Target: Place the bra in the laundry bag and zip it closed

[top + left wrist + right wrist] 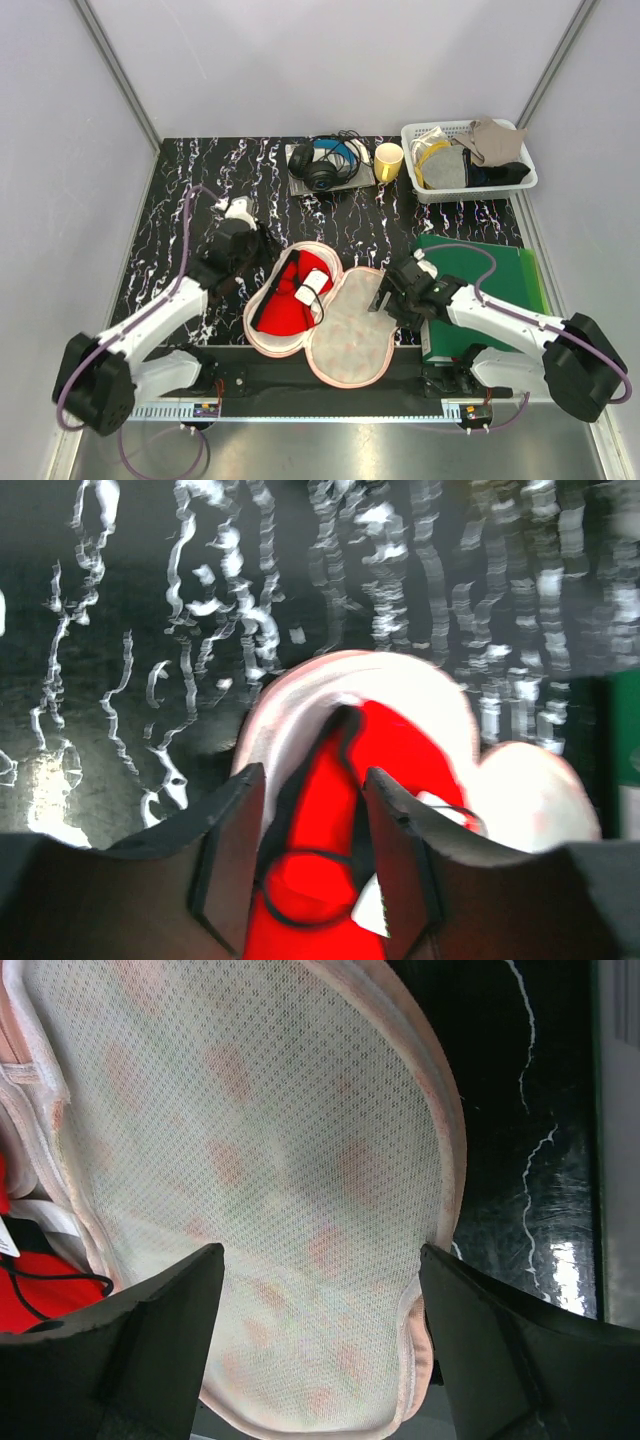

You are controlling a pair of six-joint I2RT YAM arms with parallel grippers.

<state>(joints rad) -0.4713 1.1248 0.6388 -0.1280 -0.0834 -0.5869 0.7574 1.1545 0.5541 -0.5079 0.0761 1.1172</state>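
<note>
My left gripper will swing back past the bra [284, 302], turning, and go down onto the pink edging of the mesh lobe nearer the folder, as that lobe lies open.
The laundry bag [352, 338] lies unzipped and spread flat at the table's front middle. The red bra [284, 302] with its black straps lies in the bag's left lobe. The right lobe shows bare pale mesh. My left gripper [265, 262] is at the left lobe's upper left edge. In the left wrist view it [314, 805] is open, and the bra [405, 742] and a strap loop lie between and below its fingers, inside the bag's rim [300, 692]. My right gripper [385, 297] is wide open and empty [320, 1255] over the mesh lobe [270, 1140]. The bra [40, 1298] peeks in at the left.
Black headphones [325, 165] and a yellow cup [388, 160] sit at the back middle. A white basket [520, 185] with cloths stands at the back right. A green folder [500, 275] lies under my right arm. The front table edge is just below the bag.
</note>
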